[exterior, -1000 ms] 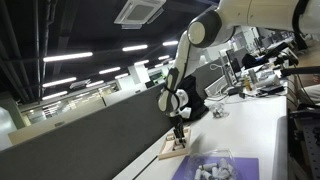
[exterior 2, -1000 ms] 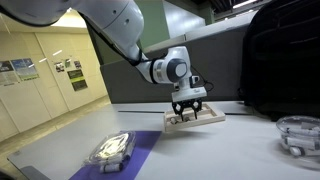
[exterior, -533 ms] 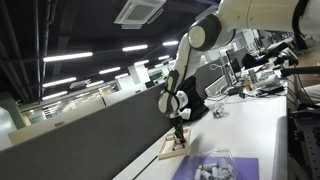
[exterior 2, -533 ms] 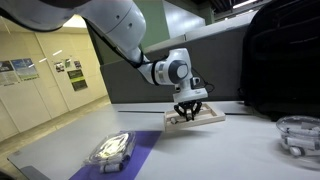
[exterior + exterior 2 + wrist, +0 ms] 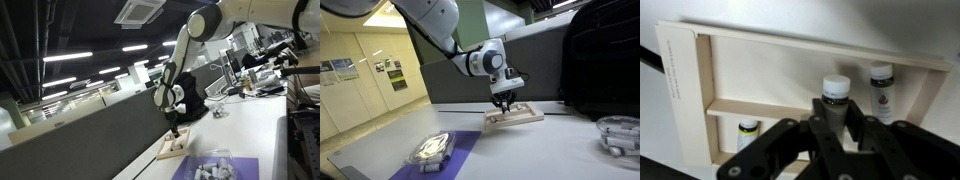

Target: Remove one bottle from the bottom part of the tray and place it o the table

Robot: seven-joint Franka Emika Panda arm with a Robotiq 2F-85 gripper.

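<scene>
My gripper moves the small white-topped bottle off the tan tray [image 5: 525, 117] next and down onto the purple sheet's edge nearest the tray [image 5: 472, 138], where bare space allows its release.
In the wrist view my gripper [image 5: 835, 128] is shut on a small dark bottle [image 5: 835, 95] with a white cap. It holds the bottle above the tan tray [image 5: 760, 70]. A second white-capped bottle [image 5: 880, 88] lies just right of it in the tray. A smaller bottle [image 5: 748, 128] sits beyond the wooden divider. In both exterior views the gripper [image 5: 175, 127] [image 5: 503, 99] hangs a little above the tray [image 5: 172, 150] [image 5: 525, 117] on the white table [image 5: 262, 128] [image 5: 545, 152]. In the second exterior view the held bottle shows as a small pale shape between the fingers.
A purple sheet with pale grey pieces [image 5: 214, 168] [image 5: 433, 150] lies near the tray. A clear round container [image 5: 618, 134] stands at the table's end. A dark partition wall [image 5: 90, 140] runs along the table, and a black bag [image 5: 602, 60] stands behind.
The jaws have shut on the white-capped bottle. The gripper has then risen a little above the tray with it.
</scene>
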